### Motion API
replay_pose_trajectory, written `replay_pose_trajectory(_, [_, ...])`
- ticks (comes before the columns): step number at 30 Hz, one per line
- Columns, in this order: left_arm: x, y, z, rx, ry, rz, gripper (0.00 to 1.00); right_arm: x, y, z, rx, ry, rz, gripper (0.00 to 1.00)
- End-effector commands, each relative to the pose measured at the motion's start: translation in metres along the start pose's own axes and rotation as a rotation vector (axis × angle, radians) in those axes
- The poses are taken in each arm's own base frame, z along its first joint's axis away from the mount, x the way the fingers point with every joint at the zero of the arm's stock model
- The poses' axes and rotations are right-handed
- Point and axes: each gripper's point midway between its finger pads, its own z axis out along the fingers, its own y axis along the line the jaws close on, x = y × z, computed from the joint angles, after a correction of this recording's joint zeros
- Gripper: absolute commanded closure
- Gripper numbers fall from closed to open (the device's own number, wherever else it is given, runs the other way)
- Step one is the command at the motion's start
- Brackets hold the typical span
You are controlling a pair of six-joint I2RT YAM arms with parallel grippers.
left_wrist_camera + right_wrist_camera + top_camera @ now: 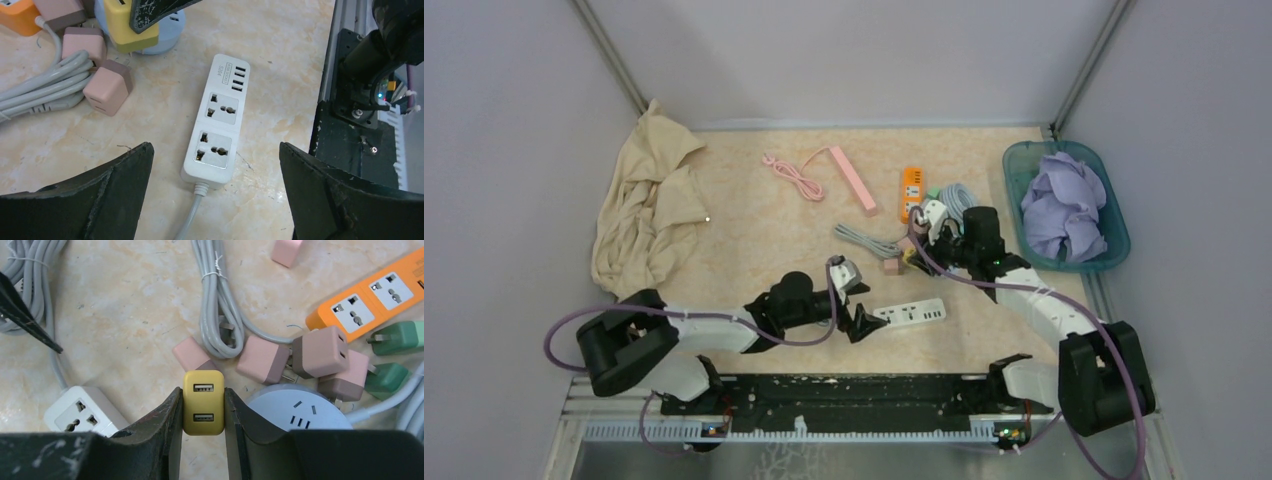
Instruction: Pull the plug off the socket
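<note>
My right gripper should next lower into the gap between the pink chargers and the pale-blue socket and let go of the yellow plug there. The plug is already clear of every socket.
My right gripper is shut on a yellow two-port USB plug, gripping its two sides and holding it above the tabletop, apart from every socket. The same plug shows at the top of the left wrist view. A white power strip lies flat on the table with both of its sockets empty. Directly over its cable end hangs my left gripper, open wide and touching nothing. In the top view the strip lies just right of my left gripper.
Near the plug lie a round pale-blue socket, pink chargers, green plugs, an orange strip and a grey cable bundle. A beige cloth lies far left; a teal basket stands far right.
</note>
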Motion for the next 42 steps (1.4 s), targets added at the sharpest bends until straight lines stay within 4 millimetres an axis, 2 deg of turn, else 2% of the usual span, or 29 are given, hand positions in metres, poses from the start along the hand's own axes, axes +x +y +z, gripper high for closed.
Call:
replay_pose_trajectory(1, [-0.006,0.01,-0.011,-0.097,0.037,-0.113,0.0,-0.032,-0.02,0.0,0.102,-0.113,0.035,1.0])
replay_pose_trajectory(5, [-0.018,0.018,-0.025,-0.176,-0.002,-0.157,0.0,-0.03,-0.025,0.002,0.13,-0.114,0.071,0.99])
replay_pose_trajectory(11, [-0.029,0.027,-0.042,-0.264,-0.057,-0.227,0.0,-0.023,-0.026,0.01,0.15,-0.086,0.095,0.91])
replay_pose_trajectory(18, [-0.023,0.039,-0.051,-0.358,-0.046,-0.28,0.0,-0.014,-0.033,0.019,0.201,-0.041,0.1,0.84])
replay_pose_trajectory(29, [-0.016,0.06,-0.062,-0.509,-0.045,-0.345,0.0,-0.01,-0.034,0.021,0.203,-0.013,0.101,0.64])
replay_pose_trajectory(35, [-0.012,0.065,-0.065,-0.548,-0.029,-0.369,0.0,-0.014,-0.034,0.019,0.204,-0.022,0.092,0.62])
replay_pose_trajectory(42, [-0.017,0.067,-0.07,-0.575,-0.038,-0.377,0.0,-0.021,-0.034,0.015,0.205,-0.035,0.07,0.61])
